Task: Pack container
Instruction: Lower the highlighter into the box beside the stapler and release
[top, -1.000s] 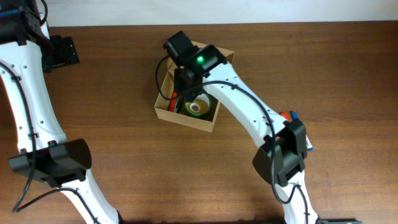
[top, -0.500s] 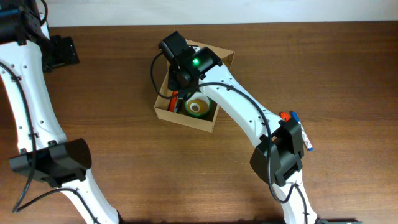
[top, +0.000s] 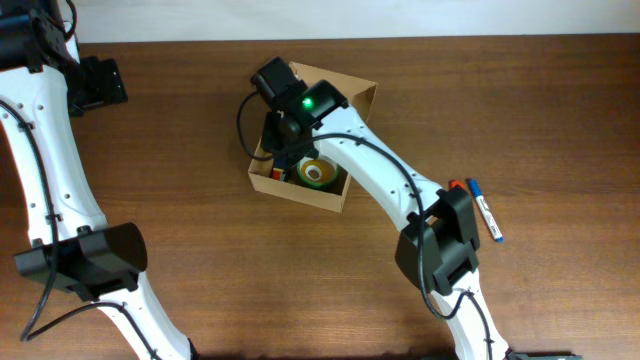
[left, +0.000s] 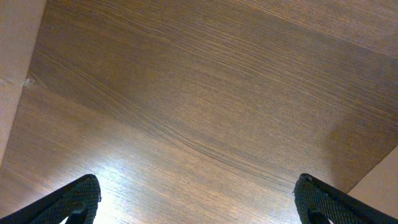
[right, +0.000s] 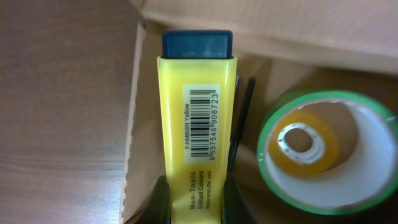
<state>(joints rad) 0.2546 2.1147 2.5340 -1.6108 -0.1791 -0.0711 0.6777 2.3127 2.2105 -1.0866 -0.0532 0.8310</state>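
Observation:
My right gripper needs to lower the highlighter next, slightly back, into the narrow part between the box's side and the tape roll (top: 318, 172), since that part is open.
The container (top: 298, 194) is a tan cardboard box, open, at the middle of the table. A green-rimmed tape roll (top: 318, 172) lies inside it and shows in the right wrist view (right: 348, 183). My right gripper (top: 283, 148) reaches into the box's left side. It is shut on a yellow highlighter (right: 196, 118) with a dark blue cap, held just inside the box's left wall (right: 134, 106). A thin black pen (right: 241, 124) lies beside it. My left gripper (top: 97, 82) is open and empty over bare wood at the far left, its fingertips wide apart (left: 198, 202).
A blue and white marker (top: 485, 210) and an orange-red box cutter (top: 457, 185) lie on the table right of the box, beside the right arm's elbow. Something orange-red (top: 277, 173) shows in the box's front left corner. The left arm's base stands at the front left.
My right gripper has shifted a little left and to the front over the box's left side, still holding the highlighter. The right arm's elbow swung left. The left arm has not moved.

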